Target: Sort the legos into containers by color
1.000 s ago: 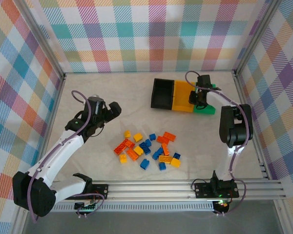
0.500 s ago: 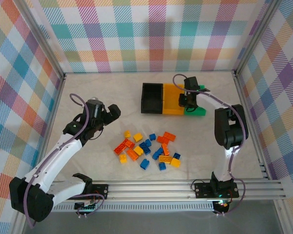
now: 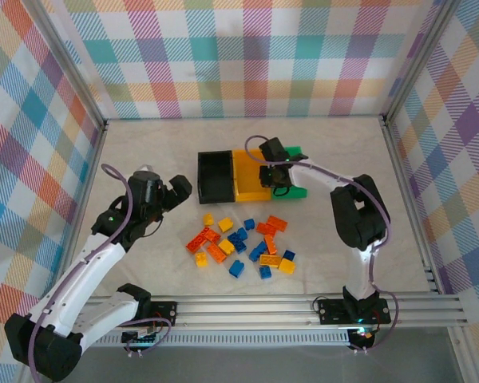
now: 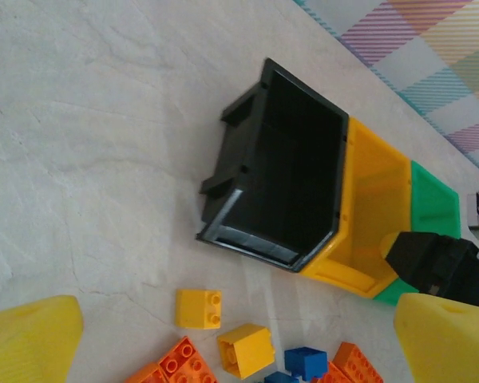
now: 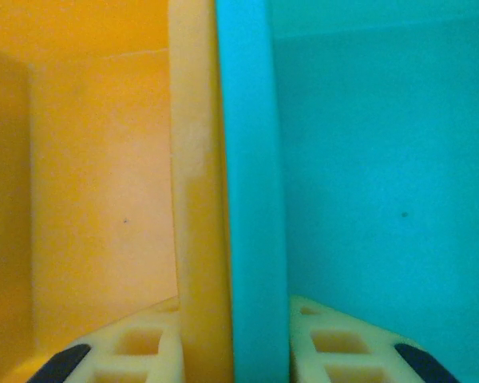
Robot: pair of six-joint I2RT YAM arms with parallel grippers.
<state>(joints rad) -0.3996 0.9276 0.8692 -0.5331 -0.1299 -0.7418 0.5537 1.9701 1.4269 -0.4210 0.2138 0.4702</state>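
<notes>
My right gripper holds the clamped side of the bins. Next, it will drag that side toward the bare tabletop past the black bin (image 3: pixel 214 177) and slightly back toward the legos, then let go.
The three joined containers stand just behind the legos: black bin (image 3: pixel 214 177), yellow-orange bin (image 3: pixel 247 177), green bin (image 3: pixel 298 185). My right gripper (image 3: pixel 275 177) is shut on the double wall between the yellow-orange and green bins; in the right wrist view its fingers (image 5: pixel 136 351) straddle that wall (image 5: pixel 223 199), the gripper (image 5: pixel 235 351) clamping it. The legos (image 3: pixel 243 242), orange, yellow and blue, lie scattered on the table in front. My left gripper (image 3: pixel 176 191) hovers open left of the pile, its yellow fingers (image 4: pixel 32 339) wide apart over two yellow bricks (image 4: pixel 198 308). All three bins look empty.
A metal rail (image 3: pixel 303 307) runs along the near edge. Plaid walls enclose the table on three sides. Bare tabletop (image 3: pixel 144 144) lies left of and behind the bins. In the left wrist view the black bin (image 4: pixel 291 183) is close ahead.
The row of bins has slid left and nearer to the pile, dragged by my right gripper. My left arm has drifted slightly left and forward, still open.
</notes>
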